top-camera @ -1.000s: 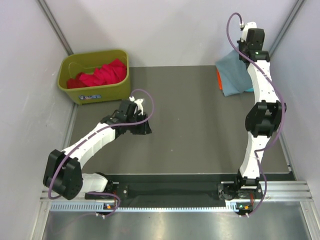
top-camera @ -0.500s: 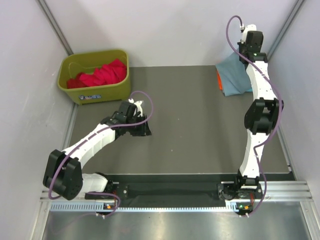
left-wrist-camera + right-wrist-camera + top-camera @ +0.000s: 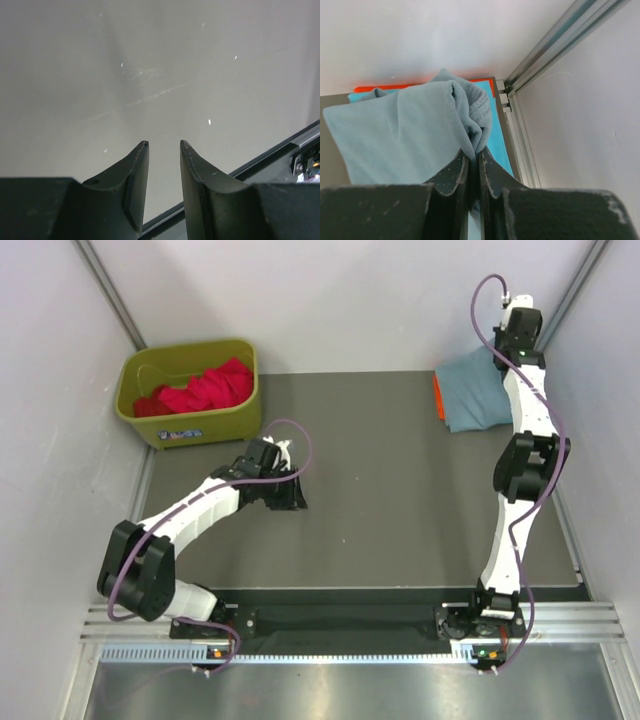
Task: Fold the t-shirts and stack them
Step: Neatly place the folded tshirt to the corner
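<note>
My right gripper will next lower onto the uncovered part of the cyan t-shirt below it, near the metal post, and release the grey-blue t-shirt's bunched fold.
My right gripper [image 3: 475, 152] is shut on a bunched fold of the grey-blue t-shirt [image 3: 405, 132], at the table's far right corner [image 3: 475, 400]. Under that shirt lie a bright cyan t-shirt [image 3: 499, 142] and an orange t-shirt [image 3: 372, 89], whose edge shows on the left side of the pile [image 3: 438, 397]. A red t-shirt [image 3: 200, 388] lies crumpled in the olive-green bin [image 3: 185, 428]. My left gripper [image 3: 164, 145] hovers low over the bare tabletop just below the bin [image 3: 290, 495], its fingers open with nothing between them.
White walls close in the table on the left, back and right, with a metal frame post [image 3: 555, 45] in the far right corner. The dark mat [image 3: 380, 490] ends at a black front rail [image 3: 270, 155].
The right arm has carried the grey-blue shirt further toward the back right corner, and it now lies lower on the pile. The left arm has shifted slightly right.
</note>
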Available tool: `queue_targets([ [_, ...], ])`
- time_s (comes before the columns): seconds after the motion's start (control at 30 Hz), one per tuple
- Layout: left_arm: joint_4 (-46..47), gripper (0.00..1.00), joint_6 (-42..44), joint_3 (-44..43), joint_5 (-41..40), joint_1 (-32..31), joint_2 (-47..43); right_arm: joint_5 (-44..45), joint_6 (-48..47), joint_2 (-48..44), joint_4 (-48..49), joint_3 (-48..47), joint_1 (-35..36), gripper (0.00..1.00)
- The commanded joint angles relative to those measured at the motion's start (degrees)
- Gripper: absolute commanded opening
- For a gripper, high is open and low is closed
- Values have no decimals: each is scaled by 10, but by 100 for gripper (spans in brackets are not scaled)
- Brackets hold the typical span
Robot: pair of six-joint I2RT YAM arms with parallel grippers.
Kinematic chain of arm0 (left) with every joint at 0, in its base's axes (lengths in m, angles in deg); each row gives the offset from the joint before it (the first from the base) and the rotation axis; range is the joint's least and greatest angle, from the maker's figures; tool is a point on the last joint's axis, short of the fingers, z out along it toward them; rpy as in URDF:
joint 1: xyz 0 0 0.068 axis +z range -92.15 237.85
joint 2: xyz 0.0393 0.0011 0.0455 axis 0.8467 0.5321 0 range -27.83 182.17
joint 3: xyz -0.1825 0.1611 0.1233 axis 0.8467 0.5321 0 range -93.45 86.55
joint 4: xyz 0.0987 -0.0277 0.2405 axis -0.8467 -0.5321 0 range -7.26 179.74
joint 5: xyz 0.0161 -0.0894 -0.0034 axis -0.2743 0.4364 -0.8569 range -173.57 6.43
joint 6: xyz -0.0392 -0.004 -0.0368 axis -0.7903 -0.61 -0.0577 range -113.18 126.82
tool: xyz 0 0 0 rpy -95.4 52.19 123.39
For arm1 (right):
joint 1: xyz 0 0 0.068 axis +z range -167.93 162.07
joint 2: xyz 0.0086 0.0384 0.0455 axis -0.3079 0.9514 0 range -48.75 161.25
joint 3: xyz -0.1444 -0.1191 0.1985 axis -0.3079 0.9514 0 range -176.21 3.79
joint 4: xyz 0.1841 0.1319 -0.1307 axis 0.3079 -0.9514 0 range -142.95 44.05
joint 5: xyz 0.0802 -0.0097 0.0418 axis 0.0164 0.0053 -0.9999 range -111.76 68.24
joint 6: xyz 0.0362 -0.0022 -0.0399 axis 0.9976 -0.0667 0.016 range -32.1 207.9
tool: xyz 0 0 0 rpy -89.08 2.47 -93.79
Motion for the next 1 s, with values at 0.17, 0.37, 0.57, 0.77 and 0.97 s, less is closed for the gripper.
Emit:
queue_targets([
  [0.17,4,36,0,-64,14,3,53,-16,18,42,84,-47,-24,0],
  [0.37,-1,36,-8,-87,15,2,88,-13,8,84,132,-56,-32,2],
  [0.57,-24,37,-18,-127,3,-8,122,-8,7,119,176,-62,-44,17],
  [0.77,-68,37,-36,-178,-26,-35,142,-2,8,142,196,-93,-72,51],
  [0.97,-104,38,-43,-214,-51,-70,131,13,8,110,178,-92,-86,80],
])
